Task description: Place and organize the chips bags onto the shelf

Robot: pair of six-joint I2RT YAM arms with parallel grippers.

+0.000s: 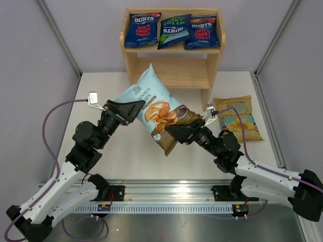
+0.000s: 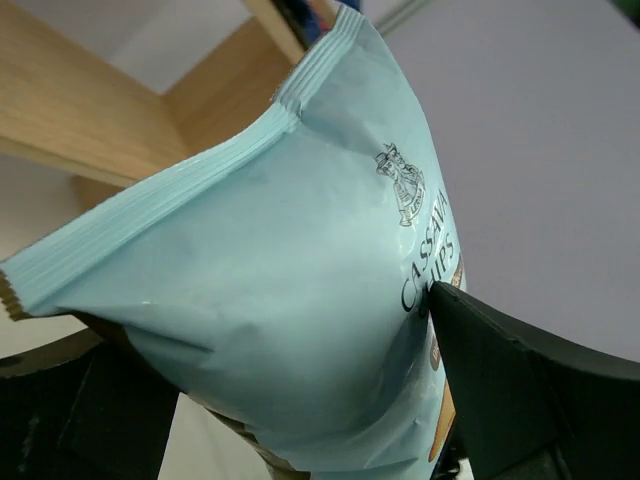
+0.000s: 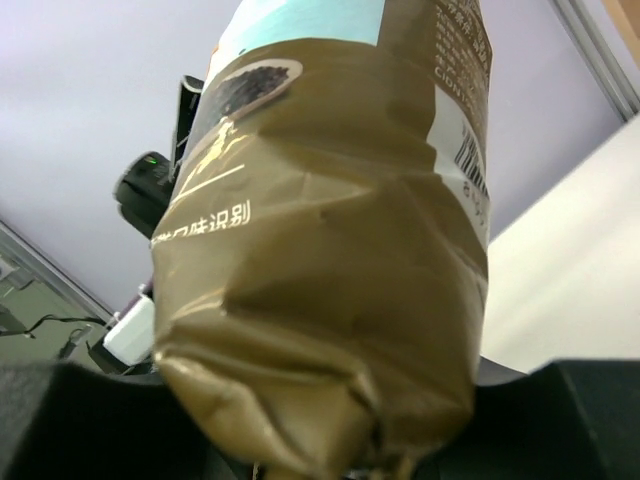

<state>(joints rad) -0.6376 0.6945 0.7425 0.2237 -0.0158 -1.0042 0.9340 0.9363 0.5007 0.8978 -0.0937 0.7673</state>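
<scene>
I will next carry the bag with my right gripper outward and to the left in the top view to empty space on the shelf's lower level and release it.
A pale blue-tan cassava chips bag is held off the table between both arms, in front of the wooden shelf. My left gripper is open around its pale blue upper side, which fills the left wrist view. My right gripper is shut on its tan bottom end. Three dark-blue Burts bags lie on the top tier: a red-label one at left, a green one in the middle, a red-label one at right. A yellow bag lies on the table at the right.
The shelf's lower tier stands behind the held bag. Grey walls with metal posts enclose the table on both sides. A rail runs along the near edge between the arm bases.
</scene>
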